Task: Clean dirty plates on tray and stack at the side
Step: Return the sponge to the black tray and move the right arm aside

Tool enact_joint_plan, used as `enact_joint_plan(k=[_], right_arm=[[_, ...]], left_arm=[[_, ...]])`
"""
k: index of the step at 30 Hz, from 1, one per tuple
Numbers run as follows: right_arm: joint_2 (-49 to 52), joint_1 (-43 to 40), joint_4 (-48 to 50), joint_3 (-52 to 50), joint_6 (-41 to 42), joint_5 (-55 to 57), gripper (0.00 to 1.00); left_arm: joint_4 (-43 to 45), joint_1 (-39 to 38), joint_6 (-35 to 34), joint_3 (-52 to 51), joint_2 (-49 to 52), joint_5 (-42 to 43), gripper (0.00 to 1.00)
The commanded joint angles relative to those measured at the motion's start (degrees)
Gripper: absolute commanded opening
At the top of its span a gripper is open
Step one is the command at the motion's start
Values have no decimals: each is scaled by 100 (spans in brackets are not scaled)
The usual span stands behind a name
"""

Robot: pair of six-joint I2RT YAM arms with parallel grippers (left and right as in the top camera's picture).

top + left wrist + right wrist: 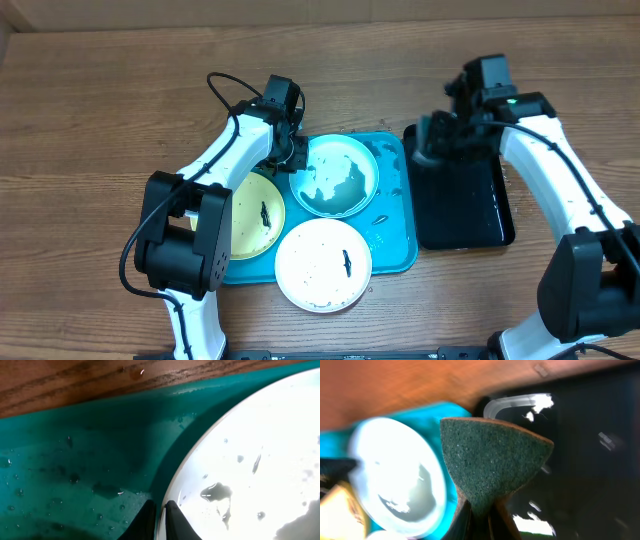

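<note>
The black tray's middle (461,195) (580,474) is empty, so the right gripper brings the green scouring sponge down and back onto it next, toward the right in the overhead view.
The turquoise tray (396,236) holds three plates. The light blue plate (338,176) sits at its far middle, wet with a pale smear. The yellow-green plate (257,216) lies at the left, partly under my left arm. The white plate (322,262) lies at the front, overhanging the tray's rim. My left gripper (296,156) is shut on the light blue plate's left rim; in the left wrist view its fingers (160,515) pinch the rim of that plate (250,460). My right gripper (430,148) is shut on a green scouring sponge (490,455) and holds it above the black tray's far left corner.
A glossy black tray (462,200) with wet streaks lies right of the turquoise tray, touching it. Wooden table surface (100,120) surrounds both trays. In the right wrist view the light blue plate (395,475) shows left of the sponge.
</note>
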Motion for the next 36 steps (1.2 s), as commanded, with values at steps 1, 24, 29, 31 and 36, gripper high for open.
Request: enact_joint_plan(k=[1, 24, 29, 31, 36], right_arm=[[81, -76, -247, -221, -490, 603, 4], [111, -125, -87, -317, -435, 1910, 52], [111, -544, -317, 149, -136, 1906, 51], [111, -778, -323, 151, -76, 1816, 51], [111, -1390, -385, 149, 50, 1731, 55]], left_arm=[[28, -22, -83, -9, 61, 4, 11], [63, -22, -83, -31, 63, 2, 25], [181, -22, -83, -160, 63, 2, 22], [219, -22, -81, -199, 63, 0, 20], [240, -22, -83, -210, 68, 2, 18]])
